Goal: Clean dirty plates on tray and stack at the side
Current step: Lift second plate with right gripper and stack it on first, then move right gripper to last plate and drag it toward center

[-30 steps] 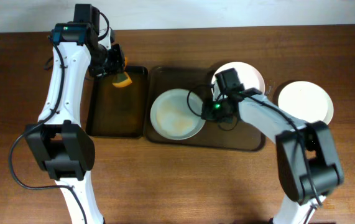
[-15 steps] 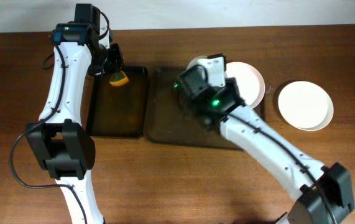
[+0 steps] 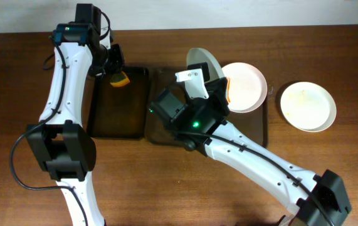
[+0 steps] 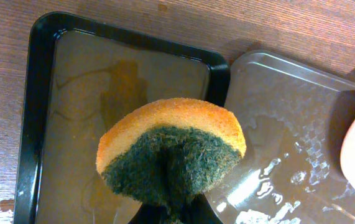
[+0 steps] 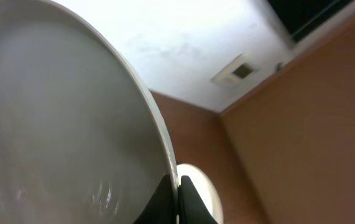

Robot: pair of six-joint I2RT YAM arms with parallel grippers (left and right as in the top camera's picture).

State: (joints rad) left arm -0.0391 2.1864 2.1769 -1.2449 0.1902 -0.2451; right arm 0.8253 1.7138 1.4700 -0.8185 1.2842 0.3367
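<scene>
I will swing my right gripper past the streaked plate, then tip its plate flat and lower it onto the first plate [image 3: 308, 107], to the right of the tray.
My right gripper [image 3: 205, 76] is shut on the rim of a white plate [image 3: 201, 61] and holds it up on edge, high above the brown tray [image 3: 158, 94]. In the right wrist view the fingertips [image 5: 178, 182] pinch that plate's rim [image 5: 59, 124]. A second plate [image 3: 246, 86] lies at the tray's right end, with orange-red streaks on its left side. A third plate [image 3: 308, 105] lies on the table right of the tray. My left gripper [image 3: 117, 74] is shut on an orange and green sponge [image 4: 171, 149] above the black tray's far right corner.
The narrower black tray [image 3: 117, 103] lies left of the brown tray, and both look wet in the left wrist view [image 4: 71, 124]. My right arm [image 3: 241, 150] reaches across the brown tray's front edge. Bare wooden table [image 3: 166, 182] lies in front.
My right gripper has lifted the plate off the left end of the brown tray and tipped it up on edge, and the arm has swung left. The left gripper with the sponge has barely moved.
</scene>
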